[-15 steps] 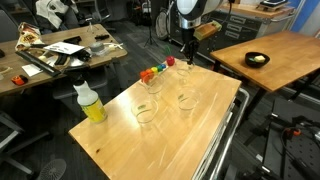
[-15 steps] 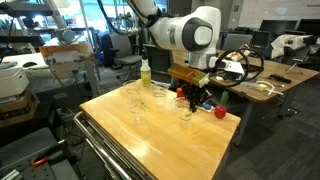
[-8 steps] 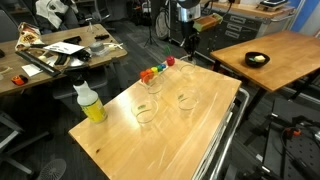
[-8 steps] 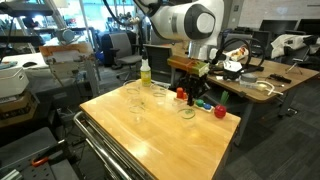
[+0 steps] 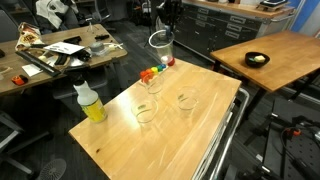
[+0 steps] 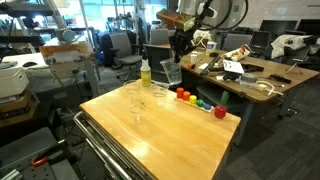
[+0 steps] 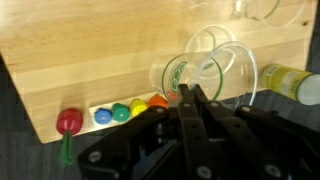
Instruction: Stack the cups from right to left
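The cup near the table's far edge stands below the gripper, nearer the bottle, so the gripper needs to lower toward the bottle next and release its cup into that one.
My gripper is shut on the rim of a clear cup and holds it high above the far edge of the wooden table. It also shows in the other exterior view, gripper and cup. In the wrist view the black fingers pinch the cup's wall. Three more clear cups stand on the table: one near the far edge, one mid-table, one nearer the bottle. Another cup's rim shows at the wrist view's top.
A white bottle with a yellow label stands at a table corner, also in the wrist view. Small red, orange, green and blue objects line the far edge. Desks, chairs and a second table surround the table.
The gripper has risen from the table's far corner with a cup in its jaws and moved along the far edge. The corner where that cup stood is now bare.
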Available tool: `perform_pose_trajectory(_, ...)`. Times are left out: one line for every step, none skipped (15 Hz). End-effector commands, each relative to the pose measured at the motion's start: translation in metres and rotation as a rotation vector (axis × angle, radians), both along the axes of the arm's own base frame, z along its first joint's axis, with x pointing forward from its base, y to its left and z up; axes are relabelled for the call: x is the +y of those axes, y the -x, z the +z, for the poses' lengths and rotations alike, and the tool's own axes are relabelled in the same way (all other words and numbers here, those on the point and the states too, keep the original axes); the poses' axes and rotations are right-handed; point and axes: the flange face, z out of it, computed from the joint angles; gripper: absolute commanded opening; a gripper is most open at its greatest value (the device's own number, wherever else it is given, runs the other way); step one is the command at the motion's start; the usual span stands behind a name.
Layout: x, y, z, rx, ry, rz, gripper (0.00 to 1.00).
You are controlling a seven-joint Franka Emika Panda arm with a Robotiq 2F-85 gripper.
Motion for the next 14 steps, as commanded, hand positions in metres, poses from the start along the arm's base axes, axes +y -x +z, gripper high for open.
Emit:
perform_pose_trajectory(0.035, -0.008, 0.020, 0.018, -0.148, 0.050, 0.03)
perform_pose_trajectory(0.043, -0.008, 0.017, 0.034, -0.166, 0.062, 0.03)
perform_pose_trajectory(0.049, -0.007, 0.010, 0.053, -0.170, 0.075, 0.03)
perform_pose_trajectory(0.052, -0.006, 0.003, 0.071, -0.175, 0.083, 0.03)
perform_pose_trajectory(0.054, -0.005, -0.005, 0.091, -0.183, 0.089, 0.03)
perform_pose_trajectory(0.055, -0.005, -0.014, 0.107, -0.186, 0.095, 0.03)
perform_pose_trajectory(0.056, -0.005, -0.025, 0.116, -0.194, 0.103, 0.03)
perform_pose_trajectory(0.053, -0.007, -0.037, 0.124, -0.193, 0.104, 0.02)
perform_pose_trajectory(0.051, -0.009, -0.049, 0.132, -0.198, 0.100, 0.02)
perform_pose_trajectory(0.048, -0.011, -0.059, 0.134, -0.205, 0.093, 0.03)
perform_pose_trajectory(0.046, -0.013, -0.067, 0.140, -0.224, 0.085, 0.03)
perform_pose_trajectory(0.044, -0.016, -0.075, 0.136, -0.240, 0.076, 0.03)
perform_pose_trajectory(0.042, -0.019, -0.081, 0.131, -0.257, 0.064, 0.03)
perform_pose_trajectory(0.039, -0.021, -0.088, 0.123, -0.271, 0.051, 0.02)
